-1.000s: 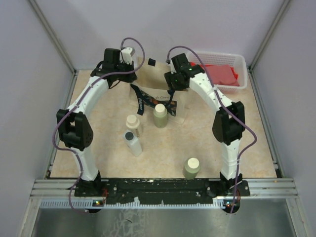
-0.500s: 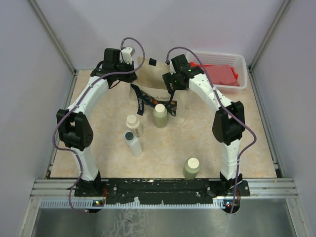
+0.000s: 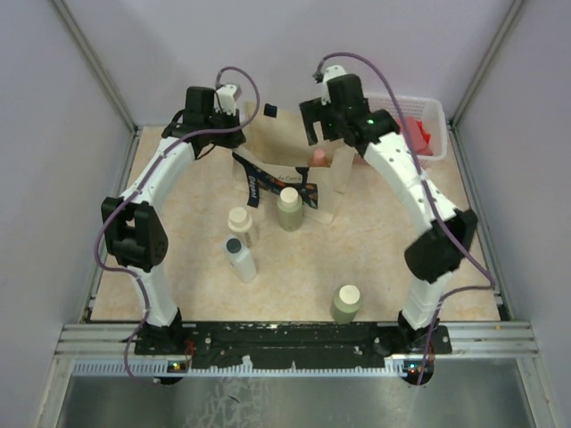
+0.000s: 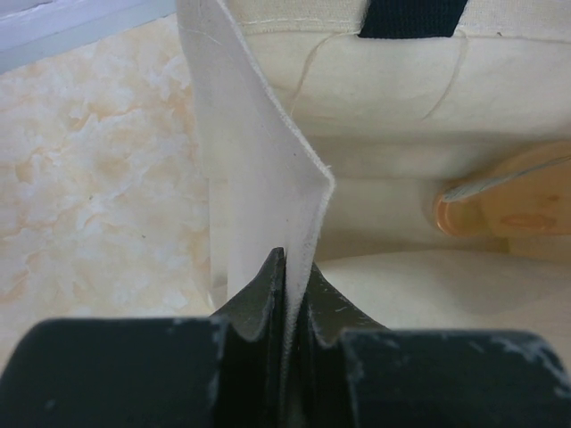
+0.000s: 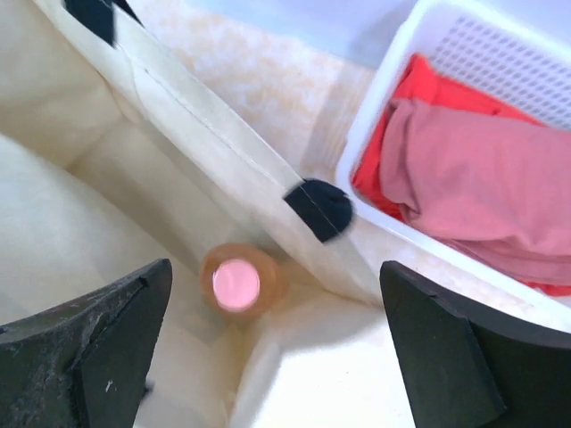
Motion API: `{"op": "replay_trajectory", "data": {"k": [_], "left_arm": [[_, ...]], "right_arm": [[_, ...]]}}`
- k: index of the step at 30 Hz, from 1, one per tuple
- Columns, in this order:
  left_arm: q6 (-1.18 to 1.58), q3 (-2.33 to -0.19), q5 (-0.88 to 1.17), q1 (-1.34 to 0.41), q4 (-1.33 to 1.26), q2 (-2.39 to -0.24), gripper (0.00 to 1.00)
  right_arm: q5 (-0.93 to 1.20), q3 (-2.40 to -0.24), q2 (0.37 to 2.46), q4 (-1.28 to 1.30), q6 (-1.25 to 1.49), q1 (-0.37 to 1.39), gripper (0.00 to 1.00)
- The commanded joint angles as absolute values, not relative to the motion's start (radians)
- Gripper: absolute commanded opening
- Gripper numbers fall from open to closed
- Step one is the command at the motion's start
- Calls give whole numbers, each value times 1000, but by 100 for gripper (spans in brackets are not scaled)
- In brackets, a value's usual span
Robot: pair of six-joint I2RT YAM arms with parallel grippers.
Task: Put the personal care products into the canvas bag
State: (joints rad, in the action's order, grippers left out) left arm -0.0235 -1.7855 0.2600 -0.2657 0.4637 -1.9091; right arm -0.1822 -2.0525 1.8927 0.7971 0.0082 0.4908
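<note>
The flask (image 3: 318, 159) is in the bag now, and the near-edge olive-green bottle stands below my right gripper and back from it. My right gripper should move back and down around that bottle.
The canvas bag (image 3: 332, 185) stands open at the back of the table. My left gripper (image 3: 243, 119) is shut on its left rim; in the left wrist view the canvas bag (image 4: 268, 160) rim runs between the closed fingers of the left gripper (image 4: 287, 260). The peach-pink flask (image 3: 318, 159) sits inside the bag, free of any grip, the same flask (image 5: 236, 283) (image 4: 508, 201). My right gripper (image 3: 323, 134) (image 5: 275, 272) hangs open above it, empty. An olive-green bottle (image 3: 289, 209), a beige bottle (image 3: 239, 223), a white dark-capped bottle (image 3: 239, 257) and a second olive-green bottle (image 3: 345, 303) stand on the table.
A white plastic basket (image 3: 435, 109) with red cloth sits at the back right, close to the bag; in the right wrist view the basket (image 5: 384, 107) nearly touches the bag's rim. A navy handle (image 3: 254, 185) drapes over the bag's front.
My right gripper has opened, let the peach-pink flask go inside the bag, and risen up and back. The left gripper still holds the rim.
</note>
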Motion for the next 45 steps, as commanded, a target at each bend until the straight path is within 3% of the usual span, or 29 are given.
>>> {"op": "replay_trajectory", "data": {"k": [1, 4, 11, 15, 23, 33, 45], "left_arm": [[-26, -1789, 271, -262, 440, -1901, 0], [-25, -1789, 269, -263, 439, -1901, 0], [-46, -1784, 248, -262, 437, -1895, 0], [-49, -1784, 246, -263, 439, -1894, 0], [-56, -1789, 258, -263, 437, -1897, 0], [-53, -1768, 273, -263, 433, -1890, 0], [-77, -1760, 294, -263, 445, -1891, 0]], "right_arm": [[-199, -1772, 1535, 429, 43, 499, 99], [-115, -1623, 1410, 352, 29, 499, 99], [-80, -1634, 1377, 718, 80, 541, 95], [-36, -1445, 1295, 641, 159, 608, 95], [-98, -1407, 1333, 778, 188, 787, 95], [-152, -1249, 1203, 1123, 497, 821, 96], [-149, -1023, 1153, 1129, 769, 1078, 98]]}}
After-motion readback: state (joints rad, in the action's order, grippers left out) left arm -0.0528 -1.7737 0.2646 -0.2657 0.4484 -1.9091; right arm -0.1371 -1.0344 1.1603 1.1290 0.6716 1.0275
